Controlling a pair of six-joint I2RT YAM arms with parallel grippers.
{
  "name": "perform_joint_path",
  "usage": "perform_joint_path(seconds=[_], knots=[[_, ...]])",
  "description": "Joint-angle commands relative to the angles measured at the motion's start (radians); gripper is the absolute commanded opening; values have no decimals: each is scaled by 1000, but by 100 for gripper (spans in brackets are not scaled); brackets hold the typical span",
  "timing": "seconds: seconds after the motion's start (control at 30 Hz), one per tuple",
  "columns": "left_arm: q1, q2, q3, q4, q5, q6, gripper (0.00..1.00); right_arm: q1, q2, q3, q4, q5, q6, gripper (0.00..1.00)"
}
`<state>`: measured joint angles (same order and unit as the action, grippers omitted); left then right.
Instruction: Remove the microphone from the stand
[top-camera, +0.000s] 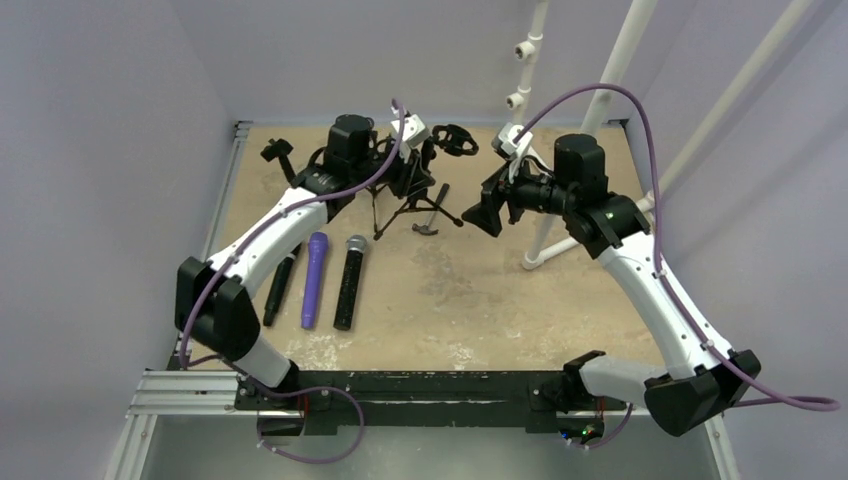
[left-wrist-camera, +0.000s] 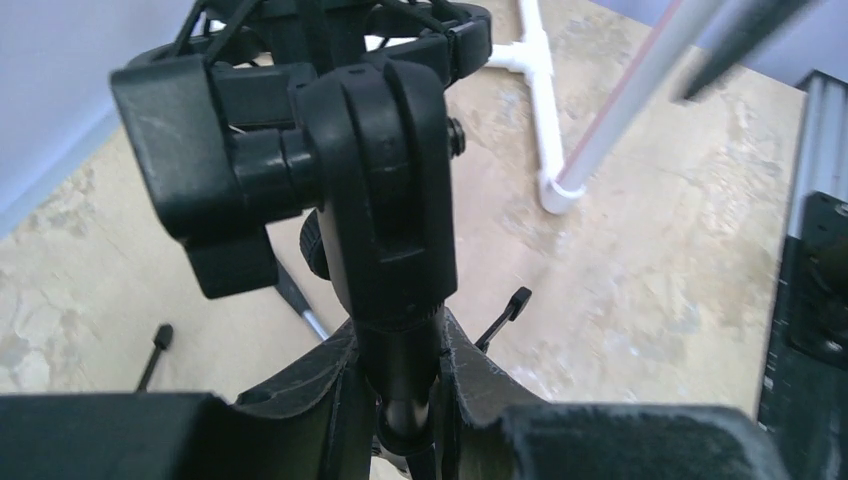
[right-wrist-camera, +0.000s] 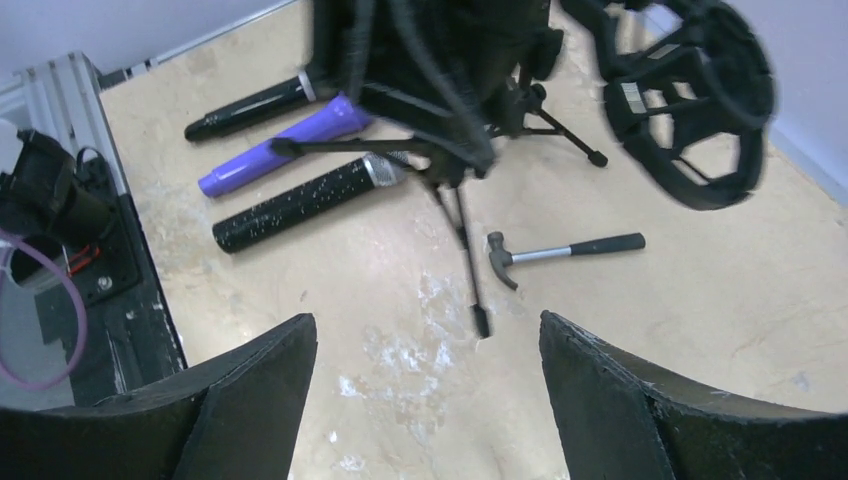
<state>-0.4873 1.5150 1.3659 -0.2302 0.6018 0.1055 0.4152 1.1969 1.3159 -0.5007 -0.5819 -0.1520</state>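
Note:
My left gripper will next go down and to the right in the top view to let go of the stand, because bare tabletop past the hammer is below it on that side.
A black tripod microphone stand (top-camera: 405, 190) is lifted above the back of the table. Its ring-shaped shock mount (top-camera: 455, 138) at the top looks empty, also in the right wrist view (right-wrist-camera: 700, 110). My left gripper (left-wrist-camera: 400, 370) is shut on the stand's pole (left-wrist-camera: 395, 250) just under the swivel joint. My right gripper (right-wrist-camera: 428, 350) is open and empty, in the air right of the stand (top-camera: 487, 210). Three microphones lie side by side on the table: a slim black one (top-camera: 280, 285), a purple one (top-camera: 315, 280) and a speckled black one with a silver head (top-camera: 349, 282).
A small hammer (top-camera: 432, 212) lies on the table, to the right of the lifted tripod's legs in the right wrist view (right-wrist-camera: 560, 250). A white pipe frame (top-camera: 560, 230) rises at the right back. A small black object (top-camera: 277, 152) sits at the back left. The metal rail (top-camera: 400, 385) runs along the near edge.

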Motion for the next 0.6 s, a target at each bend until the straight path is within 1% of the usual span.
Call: perform_joint_path(seconds=[0.0,0.17,0.33,0.37,0.43,0.57], knots=[[15,123,103,304,-4,-59,0,-10,-52,-13,-99,-58,-152,80],[18,293,189,440,14,-77,0,-32,-69,-36,-152,-129,-211,80],[20,431,290,509,25,-96,0,-41,-59,-55,-195,-187,-269,80],[20,457,307,527,24,-127,0,-42,-58,-60,-200,-194,-276,80],[19,510,343,557,20,-132,0,-47,-52,-68,-207,-204,-285,80],[23,600,405,583,-22,-138,0,-51,-36,-65,-221,-209,-303,80]])
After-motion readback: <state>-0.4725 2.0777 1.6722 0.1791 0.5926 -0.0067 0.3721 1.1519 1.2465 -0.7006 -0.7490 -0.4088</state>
